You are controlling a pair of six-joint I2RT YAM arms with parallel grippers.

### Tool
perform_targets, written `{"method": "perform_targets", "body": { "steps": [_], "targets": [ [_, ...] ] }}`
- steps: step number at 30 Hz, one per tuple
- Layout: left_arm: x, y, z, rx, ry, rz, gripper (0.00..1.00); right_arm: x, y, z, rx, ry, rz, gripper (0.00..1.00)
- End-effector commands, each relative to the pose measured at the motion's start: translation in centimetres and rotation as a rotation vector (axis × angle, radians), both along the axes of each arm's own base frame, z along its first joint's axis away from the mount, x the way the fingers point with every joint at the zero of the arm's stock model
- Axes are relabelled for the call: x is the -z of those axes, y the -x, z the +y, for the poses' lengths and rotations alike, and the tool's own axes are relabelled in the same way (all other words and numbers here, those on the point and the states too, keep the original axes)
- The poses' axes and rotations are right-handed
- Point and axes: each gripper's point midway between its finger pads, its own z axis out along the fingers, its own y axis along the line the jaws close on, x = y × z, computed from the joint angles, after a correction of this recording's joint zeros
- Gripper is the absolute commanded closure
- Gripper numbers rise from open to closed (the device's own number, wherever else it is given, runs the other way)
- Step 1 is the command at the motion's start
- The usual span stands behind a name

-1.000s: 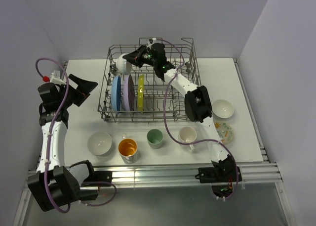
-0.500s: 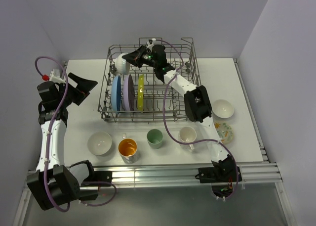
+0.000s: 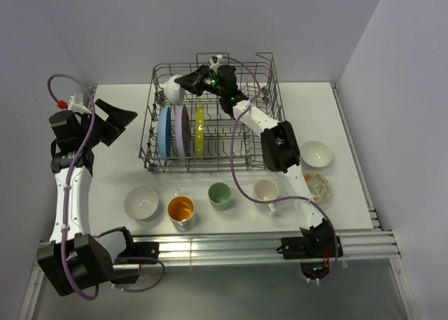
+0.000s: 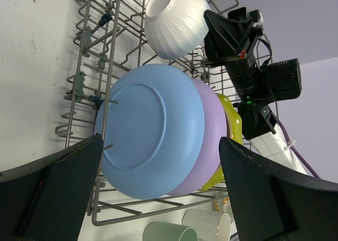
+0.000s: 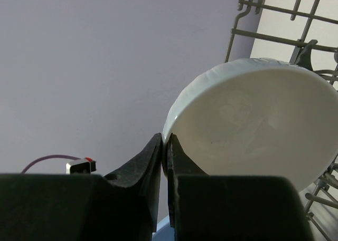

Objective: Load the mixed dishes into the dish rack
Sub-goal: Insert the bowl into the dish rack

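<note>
The robot's right gripper needs to lower the tilted bowl between the wires next, where the rack's far corner beyond the blue plate (image 4: pixel 150 125) is empty.
The grey wire dish rack (image 3: pixel 210 164) holds three upright plates: blue (image 3: pixel 164 132), lavender (image 3: pixel 181 131) and yellow-green (image 3: pixel 200 131). My right gripper (image 3: pixel 186 82) is shut on the rim of a white bowl (image 3: pixel 173 90), held tilted over the rack's far left corner. The right wrist view shows the rim pinched at the right gripper (image 5: pixel 165 143) and the bowl (image 5: pixel 253 125) above the rack wires (image 5: pixel 248 19). My left gripper (image 3: pixel 122 124) stands open and empty left of the rack, facing the blue plate (image 4: pixel 150 125) and the held bowl (image 4: pixel 177 22).
On the table before the rack stand a white bowl (image 3: pixel 141 202), an orange-inside cup (image 3: pixel 180 210), a pale green cup (image 3: pixel 219 195) and a white mug (image 3: pixel 266 191). At the right are another white bowl (image 3: pixel 314 153) and a floral-patterned saucer (image 3: pixel 317 187).
The left arm has drifted slightly left and up, staying open. The right gripper and its bowl have barely shifted over the rack's far left corner.
</note>
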Motion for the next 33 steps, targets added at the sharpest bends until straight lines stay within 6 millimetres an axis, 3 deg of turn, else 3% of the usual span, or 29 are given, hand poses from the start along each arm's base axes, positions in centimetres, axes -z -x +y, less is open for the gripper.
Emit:
{"method": "perform_targets", "body": {
  "steps": [1,10,16,21,33],
  "targets": [
    [-1.6,-0.3,-0.2,0.033,-0.035,-0.040,0.01,3.6,0.3,0.8,-0.030,0.031,0.065,1.00],
    [-3.2,-2.2,0.0,0.077,-0.091,-0.068,0.01,6.6,0.4,0.9,-0.031,0.059,0.149,1.00],
    [-3.4,-3.1,-0.4,0.097,-0.096,-0.065,0.01,8.2,0.5,0.7,-0.023,0.081,0.212,1.00],
    [-3.0,-3.1,-0.9,0.110,-0.089,-0.055,0.01,10.7,1.1,0.5,-0.018,0.099,0.301,1.00],
    [-2.6,-3.6,-1.5,0.136,-0.090,-0.046,0.01,10.8,1.3,0.3,-0.036,0.087,0.286,1.00]
  ]
}}
